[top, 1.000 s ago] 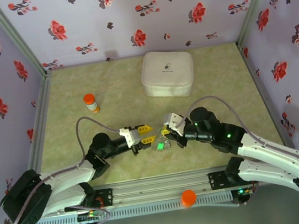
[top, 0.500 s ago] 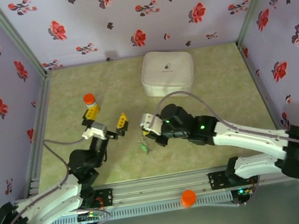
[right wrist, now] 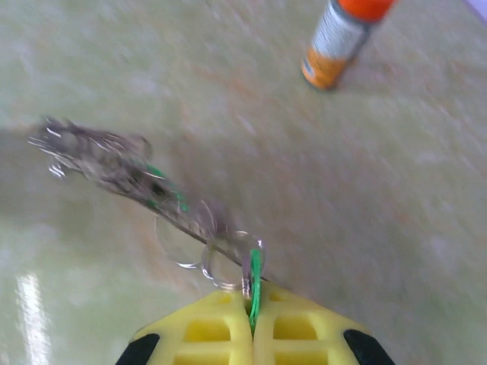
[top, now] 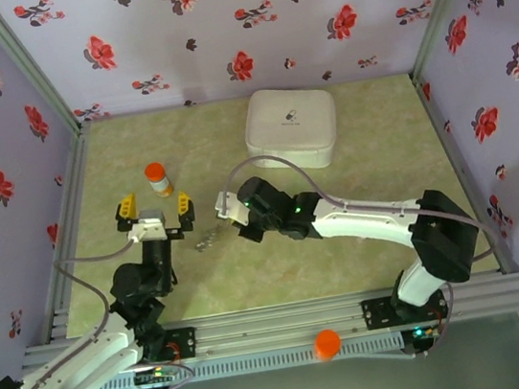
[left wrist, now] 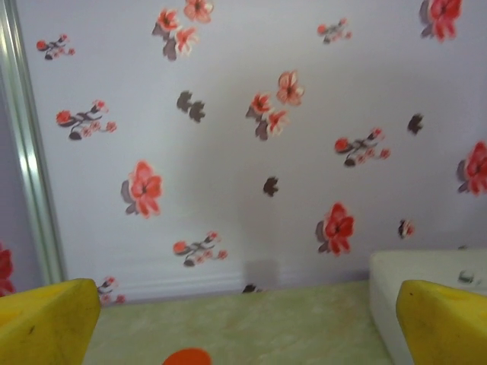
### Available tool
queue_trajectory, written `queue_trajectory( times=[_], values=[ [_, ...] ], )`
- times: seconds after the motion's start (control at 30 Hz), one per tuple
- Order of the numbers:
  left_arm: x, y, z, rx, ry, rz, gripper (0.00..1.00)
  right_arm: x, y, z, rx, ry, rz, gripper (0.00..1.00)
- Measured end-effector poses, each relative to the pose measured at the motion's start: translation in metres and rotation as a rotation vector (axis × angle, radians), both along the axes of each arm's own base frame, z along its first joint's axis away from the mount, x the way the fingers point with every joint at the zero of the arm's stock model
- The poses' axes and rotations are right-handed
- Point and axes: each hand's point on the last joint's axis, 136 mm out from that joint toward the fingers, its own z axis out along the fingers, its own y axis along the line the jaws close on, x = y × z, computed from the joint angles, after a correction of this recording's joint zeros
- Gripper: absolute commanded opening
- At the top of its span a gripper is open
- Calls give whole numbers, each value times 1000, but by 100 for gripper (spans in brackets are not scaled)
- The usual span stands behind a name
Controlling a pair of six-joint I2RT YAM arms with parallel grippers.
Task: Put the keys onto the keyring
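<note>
I need to move my right gripper away from the left gripper next, down to the bare mat before the white case, and release the key where the keyring has room.
My right gripper (right wrist: pixel 253 300) is shut on the thin green head of a key (right wrist: pixel 256 275), seen edge-on. From that key the dark, chain-like keyring (right wrist: pixel 99 161) trails away to the upper left, blurred, with clear loops and a second green key (right wrist: pixel 166 196) along it. From above, the keyring bundle (top: pixel 206 238) sits just left of and below the right gripper (top: pixel 227 208), close over the mat. My left gripper (top: pixel 153 209) stands wide open beside it to the left, nothing between its yellow fingertips (left wrist: pixel 46 319), facing the back wall.
An orange-capped bottle (top: pixel 158 179) stands just behind the left gripper; the same bottle (right wrist: pixel 344 36) is ahead of the right gripper. A white case (top: pixel 291 127) rests at the back centre. An orange cap (top: pixel 327 343) lies on the front rail.
The left gripper opened fully, let go and drew back to the left. The right arm stretched leftward across the mat, carrying the key and keyring with it.
</note>
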Motion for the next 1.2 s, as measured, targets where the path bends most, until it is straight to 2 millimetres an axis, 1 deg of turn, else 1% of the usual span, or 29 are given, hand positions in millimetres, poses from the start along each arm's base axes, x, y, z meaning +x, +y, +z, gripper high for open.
queue_trajectory(
  times=[0.03,0.2,0.27,0.37,0.43,0.53,0.6,0.67,0.7,0.73,0.83,0.9,0.97,1.03,1.1,1.13,1.17,1.2],
  values=[
    [3,1,-5,13,17,13,100,4,-8,-6,-39,-11,-13,0],
    [18,12,-36,95,123,86,100,19,-65,-51,-320,-56,-67,0],
    [23,19,-47,121,163,117,100,24,-84,-67,-426,-70,-74,0],
    [30,29,-62,147,218,161,100,27,-109,-89,-566,-85,-82,0],
    [33,34,-69,156,244,181,100,27,-121,-102,-639,-91,-82,0],
    [36,41,-76,161,271,202,100,28,-137,-116,-730,-101,-92,6],
    [37,45,-80,166,285,216,100,30,-145,-118,-764,-111,-103,16],
    [39,49,-84,167,299,228,100,34,-153,-117,-787,-123,-121,30],
    [40,51,-86,168,306,236,100,36,-155,-117,-796,-128,-129,36],
    [41,54,-88,168,314,246,100,38,-159,-116,-803,-132,-137,40],
    [45,64,-94,171,337,276,100,40,-173,-114,-802,-128,-173,48],
    [47,72,-99,168,357,303,100,41,-185,-106,-760,-120,-228,56],
    [51,82,-107,162,383,331,100,48,-199,-87,-650,-118,-340,62],
    [53,91,-113,155,407,359,100,64,-214,-60,-487,-133,-494,63],
    [57,100,-121,142,430,381,100,81,-234,-36,-311,-154,-655,63],
    [59,104,-125,135,443,393,100,89,-249,-26,-216,-169,-748,64],
    [61,108,-130,126,457,402,100,96,-265,-20,-141,-187,-830,64],
    [62,111,-135,123,472,407,100,99,-279,-19,-94,-200,-896,64]
  ],
)
